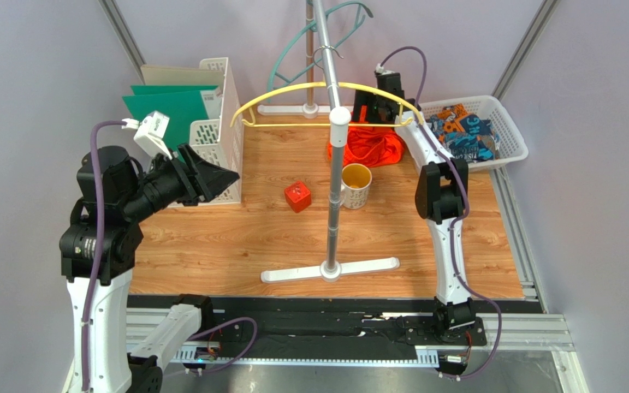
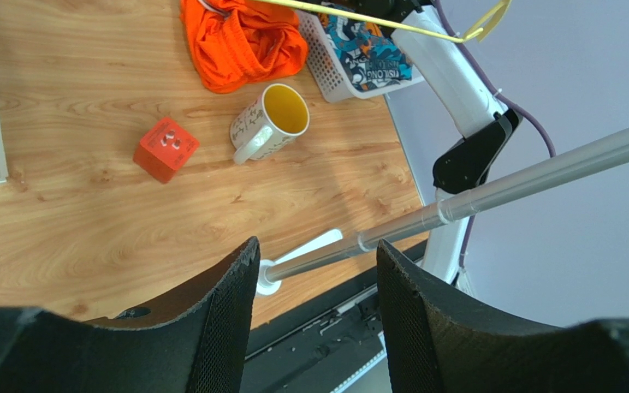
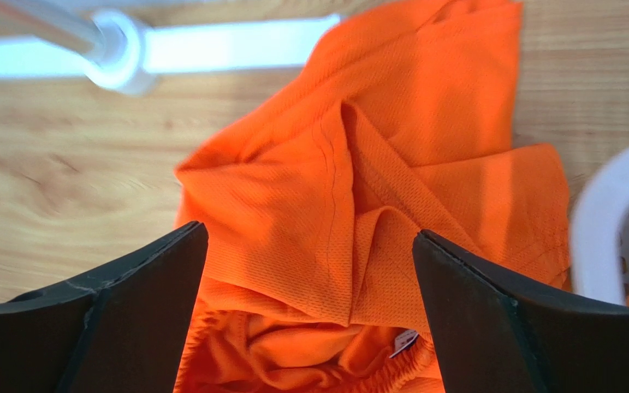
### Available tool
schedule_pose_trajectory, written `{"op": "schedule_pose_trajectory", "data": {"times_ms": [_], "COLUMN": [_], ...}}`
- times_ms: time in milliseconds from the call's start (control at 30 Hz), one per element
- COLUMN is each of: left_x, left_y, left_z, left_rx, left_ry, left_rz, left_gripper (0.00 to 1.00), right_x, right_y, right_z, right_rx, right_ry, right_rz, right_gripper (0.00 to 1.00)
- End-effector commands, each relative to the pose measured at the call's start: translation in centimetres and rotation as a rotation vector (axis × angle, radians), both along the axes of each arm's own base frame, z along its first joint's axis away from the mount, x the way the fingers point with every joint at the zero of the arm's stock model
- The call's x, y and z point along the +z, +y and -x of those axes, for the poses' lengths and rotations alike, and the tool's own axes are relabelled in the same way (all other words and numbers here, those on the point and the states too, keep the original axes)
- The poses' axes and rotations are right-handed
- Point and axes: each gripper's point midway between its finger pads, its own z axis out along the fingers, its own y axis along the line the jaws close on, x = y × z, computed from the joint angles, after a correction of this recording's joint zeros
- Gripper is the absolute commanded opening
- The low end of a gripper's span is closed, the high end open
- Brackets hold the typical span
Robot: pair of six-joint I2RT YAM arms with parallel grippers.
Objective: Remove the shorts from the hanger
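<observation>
My wide-open right gripper should lower next and close on the orange shorts' fold between its fingers below.
The plain orange shorts [image 1: 367, 147] lie crumpled on the table behind the mug, and also show in the left wrist view [image 2: 240, 41]. The yellow hanger [image 1: 326, 102] hangs bare on the rack pole. The printed blue, white and black shorts [image 1: 461, 131] lie in the white basket [image 1: 513, 139]. My right gripper [image 1: 371, 119] is open, hovering just above the orange shorts [image 3: 359, 164], jaws wide apart [image 3: 309, 233] and touching nothing. My left gripper [image 1: 226, 176] is open and empty [image 2: 316, 250], held high over the left of the table.
The silver rack pole [image 1: 336, 188] stands mid-table on a white cross base [image 1: 330, 270]. A yellow-lined mug [image 1: 356, 184] and a red cube [image 1: 297, 196] sit near it. A white file holder [image 1: 215, 123] with green folders [image 1: 170, 102] stands at the back left.
</observation>
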Motion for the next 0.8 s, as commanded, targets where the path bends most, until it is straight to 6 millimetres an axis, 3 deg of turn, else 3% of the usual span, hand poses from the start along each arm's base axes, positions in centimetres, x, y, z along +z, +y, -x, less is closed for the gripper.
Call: {"op": "schedule_pose_trajectory", "data": {"times_ms": [0,167,267,367,467,567,633,667,767], "left_x": [-0.1,-0.5,-0.4,-0.3,-0.2,-0.2,-0.1,-0.1,0.1], "left_y": [0.9,0.6,0.3,0.0,-0.3,-0.3,-0.3,-0.3,-0.3], "left_z": [1.3,1.2,1.1,1.3,1.8,2.4,2.7,2.9,3.2], "left_rx": [0.023,0.008,-0.006,-0.021,-0.033,-0.035,-0.037,-0.038,-0.039], "left_ry": [-0.020,0.000,0.003,0.011,0.011,0.008,0.005,0.002,-0.008], "left_rz": [-0.064,-0.047,-0.036,-0.013,0.004,0.009,0.014,0.017,0.025], "left_gripper": [0.60,0.60,0.60,0.60,0.60,0.60,0.60,0.60,0.60], "right_x": [-0.7,-6.0,-7.7,-9.4,-10.7,-11.1,-10.7,-10.1,-6.8], "right_y": [-0.3,-1.5,-2.1,-2.9,-2.9,-1.9,-1.0,-0.6,1.8], "right_z": [1.5,5.2,6.3,6.5,6.5,6.6,6.7,6.7,6.7], "right_rx": [0.095,0.131,0.145,0.129,0.130,0.164,0.184,0.194,0.232], "right_ry": [0.032,0.204,0.267,0.296,0.323,0.342,0.339,0.331,0.280], "right_rz": [0.179,0.309,0.374,0.413,0.425,0.391,0.341,0.314,0.140], "right_gripper": [1.00,1.00,1.00,0.99,0.89,0.54,0.46,0.42,0.12]}}
